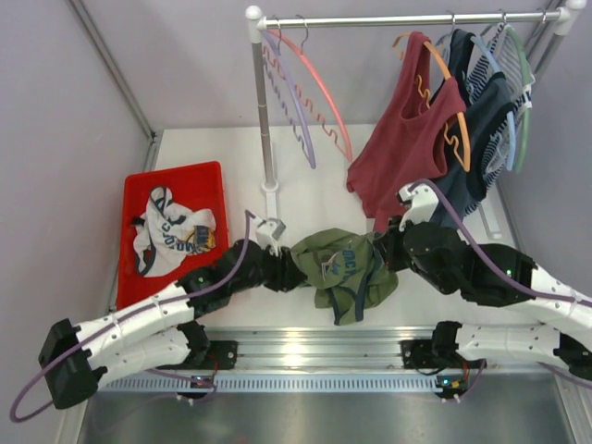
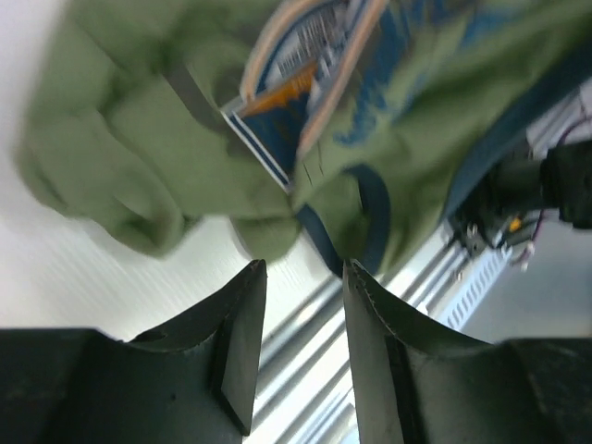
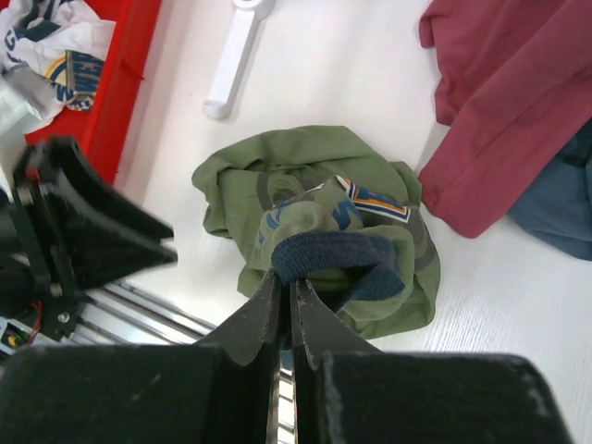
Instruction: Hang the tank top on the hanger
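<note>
The navy trim makes a folded loop at the near edge of the heap, so the robot's left gripper will move down and back onto that fold next.
The olive-green tank top (image 1: 338, 264) lies crumpled at the middle of the table, its chest print facing up; it also shows in the left wrist view (image 2: 185, 139) and the right wrist view (image 3: 277, 176). My right gripper (image 3: 288, 277) is shut on its navy trim at the right side of the heap (image 1: 384, 248). My left gripper (image 2: 303, 266) is open at the heap's left edge (image 1: 294, 271), with the cloth just past its fingertips and nothing between the jaws. The salmon-pink hanger (image 1: 326, 97) hangs empty on the rail at the back, left of centre.
A lilac hanger (image 1: 298, 120) hangs beside the pink one. A dark red tank top (image 1: 407, 129) on an orange hanger and dark garments (image 1: 490, 102) hang at the right. A red tray (image 1: 208, 176) holds a white printed garment (image 1: 166, 231). The rack post (image 1: 263, 111) stands behind the heap.
</note>
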Controlling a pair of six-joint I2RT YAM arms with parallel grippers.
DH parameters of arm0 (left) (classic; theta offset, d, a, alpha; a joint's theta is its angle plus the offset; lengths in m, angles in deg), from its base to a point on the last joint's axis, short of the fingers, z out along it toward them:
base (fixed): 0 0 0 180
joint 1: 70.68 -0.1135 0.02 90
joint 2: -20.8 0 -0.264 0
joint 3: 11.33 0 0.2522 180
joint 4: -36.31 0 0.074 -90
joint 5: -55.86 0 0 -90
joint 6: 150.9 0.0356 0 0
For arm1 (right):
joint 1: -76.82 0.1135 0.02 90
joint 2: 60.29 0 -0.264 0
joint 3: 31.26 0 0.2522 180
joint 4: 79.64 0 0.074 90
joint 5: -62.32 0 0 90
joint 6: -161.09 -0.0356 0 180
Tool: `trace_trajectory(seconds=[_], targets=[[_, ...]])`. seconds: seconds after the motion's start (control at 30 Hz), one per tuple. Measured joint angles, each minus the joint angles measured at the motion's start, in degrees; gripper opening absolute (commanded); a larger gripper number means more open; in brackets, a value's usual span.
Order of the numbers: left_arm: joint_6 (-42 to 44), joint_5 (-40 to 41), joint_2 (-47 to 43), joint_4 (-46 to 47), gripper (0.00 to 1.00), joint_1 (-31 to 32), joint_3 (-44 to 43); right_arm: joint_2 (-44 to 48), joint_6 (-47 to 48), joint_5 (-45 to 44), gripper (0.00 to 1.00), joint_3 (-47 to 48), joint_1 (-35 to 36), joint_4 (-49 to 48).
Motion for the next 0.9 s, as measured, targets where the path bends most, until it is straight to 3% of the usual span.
trace_trajectory(seconds=[0.13,0.17,0.3,0.4,0.43,0.6,0.9], targets=[[-3.91,2.73,0.98,3.98,0.46,9.81,6.32,0.04,0.55,2.38,0.0,-1.07,-2.27,0.31],[-4.92,3.93,1.16,5.66,0.52,10.99,7.69,0.0,0.66,2.73,0.0,-1.07,-2.58,0.28],[-7.48,7.85,6.62,12.2,0.53,17.57,9.97,-0.07,1.25,4.04,0.0,-1.07,-3.39,0.26],[-7.91,9.16,12.98,17.84,0.54,20.2,9.94,-0.11,1.53,4.87,0.0,-1.07,-3.76,0.26],[-8.04,9.42,15.21,19.56,0.6,20.98,9.9,-0.11,1.64,5.11,0.0,-1.07,-3.78,0.26],[-8.28,10.82,25.03,24.72,0.61,24.57,8.02,-0.04,2.03,6.12,0.0,-1.81,-4.37,0.0],[-7.43,11.8,34.4,32.06,0.56,26.6,3.82,0.2,2.4,7.45,0.0,-3.65,-5.27,-0.22]])
